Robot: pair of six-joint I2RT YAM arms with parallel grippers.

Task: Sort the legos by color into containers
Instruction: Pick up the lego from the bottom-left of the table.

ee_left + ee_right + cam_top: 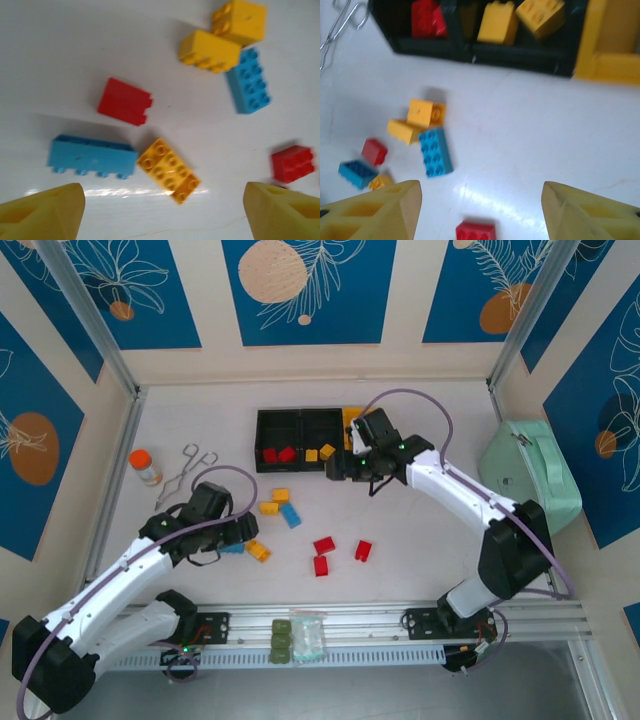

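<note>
My left gripper shifts sideways next and lowers open fingers around the short ends of the oblong blue lego (232, 548) (93, 156) below, beside the yellow lego it hovers over.
Loose legos lie on the white table: yellow (269, 508), blue (290, 515) and red (324, 545) ones. My left gripper (238, 540) hangs open just above a yellow oblong lego (169, 170), which lies beside a blue oblong one (92, 156) and a red one (124, 101); nothing sits between its fingers (45, 210). The containers (300, 438) stand at the back: one black bin holds red legos (427, 17), the middle black bin holds yellow legos (496, 22), and the yellow bin (610, 45) is on the right. My right gripper (347, 470) is open and empty in front of them, over bare table (481, 200).
An orange-capped bottle (146, 466) and metal tongs (185, 475) lie at the left. A mint-green case (528, 472) stands at the right edge. Olive-green blocks with a clear bag (295, 638) rest on the rail between the arm bases.
</note>
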